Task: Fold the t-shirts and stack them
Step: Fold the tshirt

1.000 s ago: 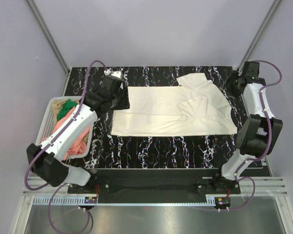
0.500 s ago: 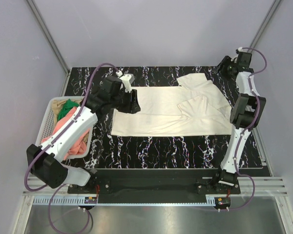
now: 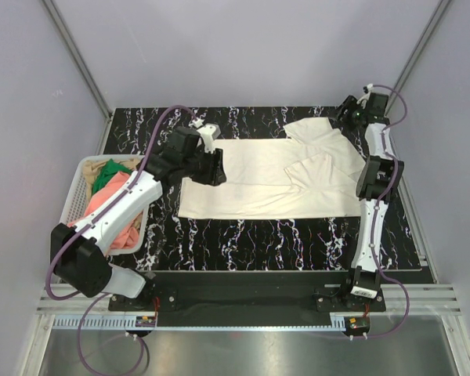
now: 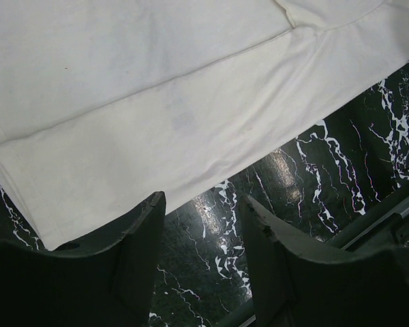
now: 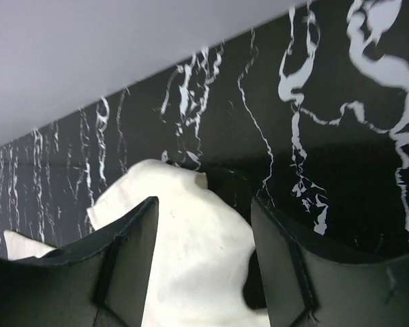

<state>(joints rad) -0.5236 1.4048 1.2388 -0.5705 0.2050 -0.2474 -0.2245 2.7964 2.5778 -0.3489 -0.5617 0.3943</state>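
Next, my right gripper moves down and to the left in the top view onto the far sleeve's corner, as that corner lies below the gripper's fingers on that side.
A large cream-white t-shirt lies spread flat on the black marbled table, its near side folded over and its far sleeve sticking out at the back. My left gripper is open and empty, high over the shirt's left end; its view shows the shirt's hem just beyond the fingers. My right gripper is open and empty at the far right corner, above the shirt's far sleeve. Salmon-pink, green and tan shirts lie bunched in the basket.
A white plastic mesh basket stands at the table's left edge. Grey walls and metal posts enclose the back and sides. The black table edge and rail run along the front.
My left gripper has moved right, from the shirt's far left corner onto its left end. My right arm has stretched further back, its gripper moving left toward the far sleeve.
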